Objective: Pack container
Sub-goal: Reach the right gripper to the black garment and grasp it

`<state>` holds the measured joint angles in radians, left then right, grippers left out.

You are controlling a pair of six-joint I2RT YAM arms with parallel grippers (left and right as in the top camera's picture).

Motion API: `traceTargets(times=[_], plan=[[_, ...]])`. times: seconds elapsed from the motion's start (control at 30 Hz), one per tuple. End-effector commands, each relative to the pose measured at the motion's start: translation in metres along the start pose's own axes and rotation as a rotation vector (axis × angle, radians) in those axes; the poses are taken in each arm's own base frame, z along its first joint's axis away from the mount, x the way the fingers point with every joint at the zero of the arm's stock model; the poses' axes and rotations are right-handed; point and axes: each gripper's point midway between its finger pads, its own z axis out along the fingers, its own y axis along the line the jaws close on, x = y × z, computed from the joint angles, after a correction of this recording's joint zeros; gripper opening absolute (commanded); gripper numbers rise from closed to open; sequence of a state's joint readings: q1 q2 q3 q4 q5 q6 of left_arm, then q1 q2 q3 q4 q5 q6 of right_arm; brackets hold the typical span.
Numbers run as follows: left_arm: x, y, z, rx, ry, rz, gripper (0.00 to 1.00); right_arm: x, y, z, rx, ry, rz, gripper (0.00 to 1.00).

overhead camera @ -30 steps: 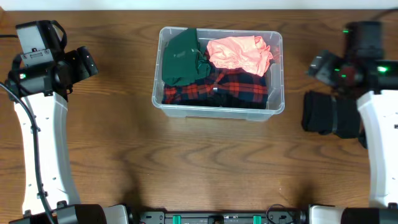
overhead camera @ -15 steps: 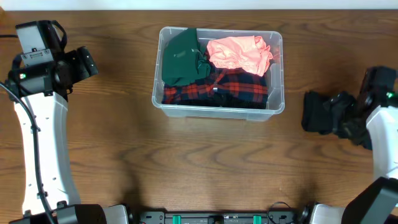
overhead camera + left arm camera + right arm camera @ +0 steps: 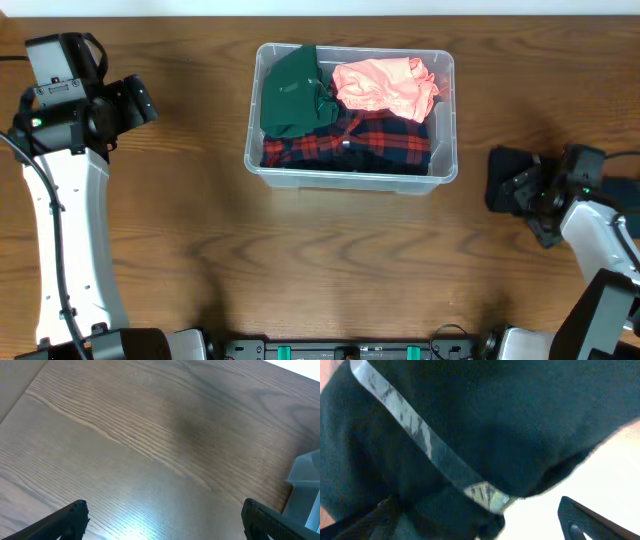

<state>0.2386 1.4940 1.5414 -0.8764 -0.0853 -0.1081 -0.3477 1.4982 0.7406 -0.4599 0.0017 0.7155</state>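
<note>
The black garment's edge (image 3: 492, 511) beside the grey strip's end is already between the open fingers of my right gripper. I will move the gripper gently in onto that edge next and close there.
The container (image 3: 350, 180), a clear plastic bin, stands at the back middle of the table. It holds a green garment (image 3: 290, 92), a pink garment (image 3: 385, 85) and a red plaid garment (image 3: 375, 142). A black folded garment (image 3: 505, 180) lies on the table to its right. My right gripper (image 3: 535, 195) is low at that garment's front edge. In the right wrist view the dark cloth (image 3: 495, 420) with a grey strip fills the frame, and the jaws (image 3: 485, 525) are open around its edge. My left gripper (image 3: 148, 100) is open and empty over bare table at the far left.
The left wrist view shows wood table between the open jaws (image 3: 170, 520) and a corner of the bin (image 3: 306, 487) at the right. The table's back edge runs just behind the bin.
My right arm has swung down and forward from the back right, and its gripper has dropped onto the black garment. The left arm and the bin have not moved.
</note>
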Motion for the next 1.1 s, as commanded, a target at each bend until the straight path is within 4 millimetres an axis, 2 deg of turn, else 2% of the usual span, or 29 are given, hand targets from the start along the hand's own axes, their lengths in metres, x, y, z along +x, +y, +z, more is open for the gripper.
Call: traceTargets(times=[0.0,0.07,0.17,0.23,0.27,0.3,0.33,0.37,0.47,0.57,0.67,0.8,0.9,0.97,1.07], plan=[[0.002,0.001,0.002,-0.005,0.008,-0.003,0.98,0.001,-0.002,0.007,-0.019,-0.020,0.009,0.94],[0.002,0.001,0.002,-0.005,0.008,-0.003,0.98,-0.001,0.002,0.012,-0.053,-0.041,-0.007,0.90],[0.002,0.001,0.002,-0.005,0.008,-0.003,0.98,-0.003,0.006,0.017,-0.081,-0.067,-0.046,0.77],[0.002,0.001,0.002,-0.005,0.008,-0.003,0.98,-0.007,0.009,0.019,-0.092,-0.084,-0.085,0.59],[0.002,0.001,0.002,-0.005,0.008,-0.003,0.98,-0.009,0.011,0.019,-0.099,-0.094,-0.103,0.39],[0.002,0.001,0.002,-0.005,0.008,-0.003,0.98,-0.011,0.013,0.018,-0.105,-0.103,-0.116,0.25],[0.002,0.001,0.002,-0.005,0.008,-0.003,0.98,-0.013,0.015,0.017,-0.114,-0.111,-0.124,0.06],[0.002,0.001,0.002,-0.004,0.008,-0.003,0.98,-0.014,0.019,0.016,-0.131,-0.115,-0.132,0.01],[0.002,0.001,0.002,-0.005,0.008,-0.003,0.98,-0.018,0.032,0.008,-0.187,-0.120,-0.166,0.01],[0.002,0.001,0.002,-0.005,0.008,-0.003,0.98,-0.028,0.050,-0.013,-0.246,-0.138,-0.210,0.01],[0.002,0.001,0.002,-0.005,0.008,-0.003,0.98,-0.040,0.074,-0.049,-0.325,-0.166,-0.284,0.01],[0.002,0.001,0.002,-0.005,0.008,-0.003,0.98,-0.046,0.115,-0.116,-0.506,-0.185,-0.426,0.01],[0.002,0.001,0.002,-0.005,0.008,-0.003,0.98,-0.037,0.146,-0.172,-0.686,-0.202,-0.564,0.01],[0.002,0.001,0.002,-0.005,0.008,-0.003,0.98,-0.025,0.164,-0.202,-0.796,-0.212,-0.658,0.01],[0.002,0.001,0.002,-0.005,0.008,-0.003,0.98,0.002,0.185,-0.227,-0.896,-0.202,-0.764,0.01]])
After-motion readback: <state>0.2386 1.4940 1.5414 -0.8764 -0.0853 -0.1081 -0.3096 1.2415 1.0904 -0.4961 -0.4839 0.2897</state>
